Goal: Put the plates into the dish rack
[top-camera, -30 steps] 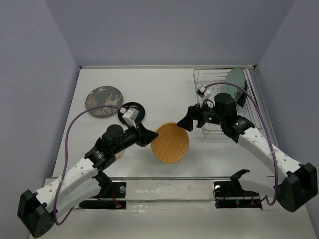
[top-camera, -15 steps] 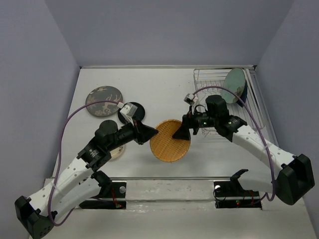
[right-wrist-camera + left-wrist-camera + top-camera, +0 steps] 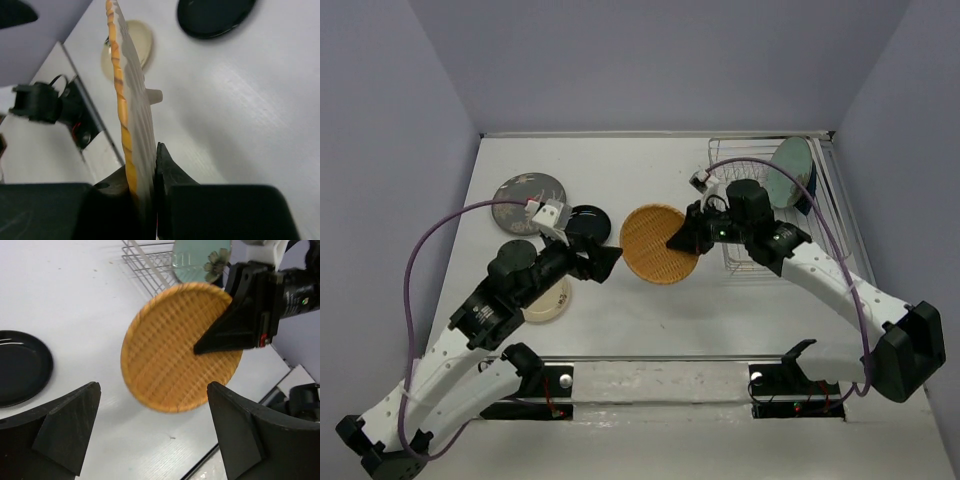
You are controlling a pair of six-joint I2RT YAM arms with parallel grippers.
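Note:
I will swing my right gripper next, turning outward, to the right in the top view, to the empty rack slot by the teal plate [image 3: 766, 172], and release there.
The orange woven plate [image 3: 650, 243] is lifted off the table and tilted, with my right gripper [image 3: 686, 238] shut on its right rim. From the right wrist it shows edge-on [image 3: 125, 100], pinched between the fingers [image 3: 167, 175]. My left gripper [image 3: 605, 262] stands open just left of the plate, apart from it, and its wrist view has the plate [image 3: 165, 355] ahead of empty jaws. The silver dish rack [image 3: 745, 205] at the back right holds a pale teal plate [image 3: 790, 170] upright. A black plate [image 3: 588, 222], a grey-brown patterned plate [image 3: 528, 193] and a cream plate [image 3: 548, 302] lie on the left.
The black plate [image 3: 20, 367] lies left of my left fingers, and the rack wires [image 3: 150, 260] with the teal flower plate [image 3: 200, 255] show beyond the orange one. The left forearm partly covers the cream plate. Grey walls close the table at back and sides.
My left gripper opened, let go of the orange plate and drew back left. My right gripper closed on the plate's right rim.

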